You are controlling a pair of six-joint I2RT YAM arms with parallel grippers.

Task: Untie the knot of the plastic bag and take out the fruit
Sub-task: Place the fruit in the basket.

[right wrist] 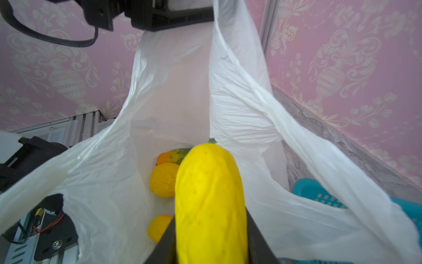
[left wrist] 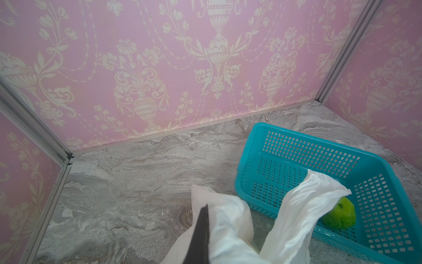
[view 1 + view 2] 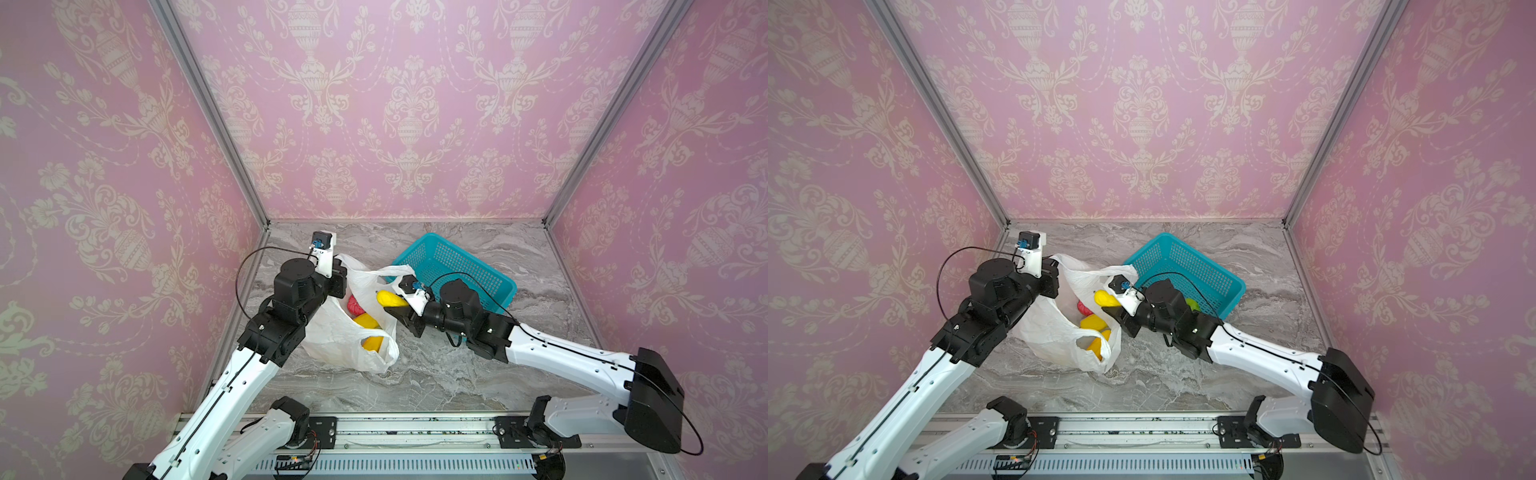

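Note:
I need to swing my right gripper away from the bag's opening and tip it down into the teal basket beyond the green fruit [image 3: 450,266]. I should let go there, because the bottom of the basket is empty there.
The white plastic bag [image 3: 332,332] stands open on the marble table, its two handle loops apart; no knot is in view. My left gripper [image 3: 341,286] is shut on the bag's handle [image 2: 228,219] and holds it up at the far left side. Over the bag's mouth, my right gripper [image 1: 210,217] is shut on a yellow oblong fruit [image 1: 210,182], also seen from above as the yellow oblong fruit [image 3: 390,298]. Inside the bag lie a red fruit [image 3: 354,305], yellow fruits [image 3: 365,321] and an orange-green fruit [image 1: 173,155].
A teal mesh basket [image 3: 432,239] stands tilted behind my right wrist, with a green fruit [image 2: 340,214] in it and one bag handle [image 2: 303,205] draped over its rim [image 2: 319,144]. Pink walls close in the table on three sides.

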